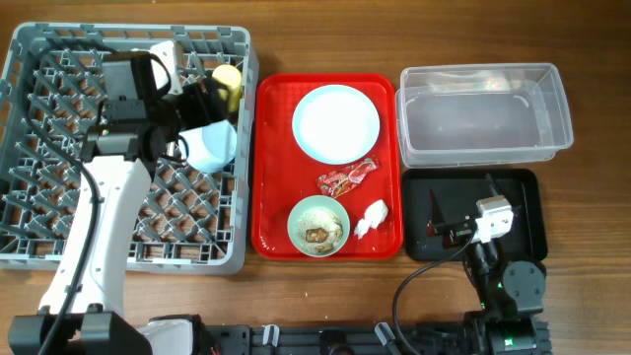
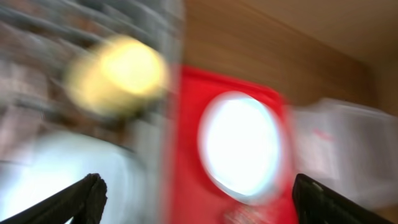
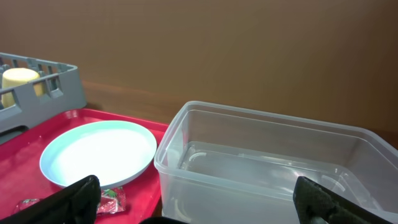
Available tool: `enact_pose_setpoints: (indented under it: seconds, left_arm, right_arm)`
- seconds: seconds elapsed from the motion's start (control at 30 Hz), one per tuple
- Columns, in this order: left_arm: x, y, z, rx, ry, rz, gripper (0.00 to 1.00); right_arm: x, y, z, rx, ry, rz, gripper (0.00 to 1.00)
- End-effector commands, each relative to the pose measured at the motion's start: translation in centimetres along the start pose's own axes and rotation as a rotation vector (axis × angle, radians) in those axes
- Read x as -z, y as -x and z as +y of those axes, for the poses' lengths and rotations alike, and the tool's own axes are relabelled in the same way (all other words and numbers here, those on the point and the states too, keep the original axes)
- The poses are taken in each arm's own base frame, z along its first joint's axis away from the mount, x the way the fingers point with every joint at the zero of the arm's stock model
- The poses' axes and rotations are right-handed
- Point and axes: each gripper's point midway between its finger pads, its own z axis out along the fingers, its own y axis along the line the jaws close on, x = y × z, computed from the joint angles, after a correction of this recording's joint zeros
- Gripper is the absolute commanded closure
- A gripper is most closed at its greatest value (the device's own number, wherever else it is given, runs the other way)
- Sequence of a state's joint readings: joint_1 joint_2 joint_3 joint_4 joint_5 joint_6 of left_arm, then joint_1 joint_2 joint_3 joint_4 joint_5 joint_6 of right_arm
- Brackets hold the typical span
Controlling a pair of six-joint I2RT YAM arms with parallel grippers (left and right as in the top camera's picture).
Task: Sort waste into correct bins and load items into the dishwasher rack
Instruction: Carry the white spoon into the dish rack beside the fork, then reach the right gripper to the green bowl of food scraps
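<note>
My right gripper lifts across the red tray next, tilts downward and lowers onto the rack-side rim, since the pale green bowl [image 1: 318, 225] still holds food scraps.
The grey dishwasher rack [image 1: 59, 207] fills the left side. The yellow cup [image 1: 229, 81] sits near its right rim and shows blurred in the left wrist view [image 2: 118, 73]. My left gripper [image 1: 200, 99] hovers open and empty over the rack's right side [image 2: 199, 186]. The light blue plate [image 1: 336, 122], the red wrapper [image 1: 347, 178], the white tissue [image 1: 372, 218] and the pale green bowl [image 1: 318, 225] holding food scraps lie on the red tray. My right gripper [image 1: 452, 233] is open and empty over the black tray [image 1: 527, 197], facing the clear tub [image 3: 267, 168]. Spoon and fork are not visible.
The red tray [image 1: 271, 158] lies between the rack and the bins. The clear tub [image 1: 483, 113] stands at the back right, above the black tray. A pale rounded dish [image 1: 212, 145] sits in the rack below the left gripper. The left wrist view is motion-blurred.
</note>
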State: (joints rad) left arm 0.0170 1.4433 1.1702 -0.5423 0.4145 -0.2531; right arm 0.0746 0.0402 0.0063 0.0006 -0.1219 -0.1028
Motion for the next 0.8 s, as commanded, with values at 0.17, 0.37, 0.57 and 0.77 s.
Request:
enact_pose_setpoints:
  seconds: [0.17,0.37,0.57,0.77]
  left_arm:
    - [1.7,-8.9,-8.2,0.159,-0.286,0.394,0.0]
    - [1.7,-9.0,-8.3,0.158,-0.287,0.399,0.0]
    - [1.6,-9.0,-8.2,0.157,-0.28,0.396,0.0]
    - [1.2,-8.6,-7.2,0.147,-0.22,0.367,0.0]
  right_arm:
    - [0.0,0.1,-0.3,0.003,-0.017,-0.007,0.0]
    - [0.0,0.1,-0.3,0.003,-0.017,-0.007,0.0]
    - [0.0,0.4,-0.3,0.004,-0.018,-0.017,0.0]
    - [0.1,1.6,1.1,-0.035,0.07,-0.065,0.0]
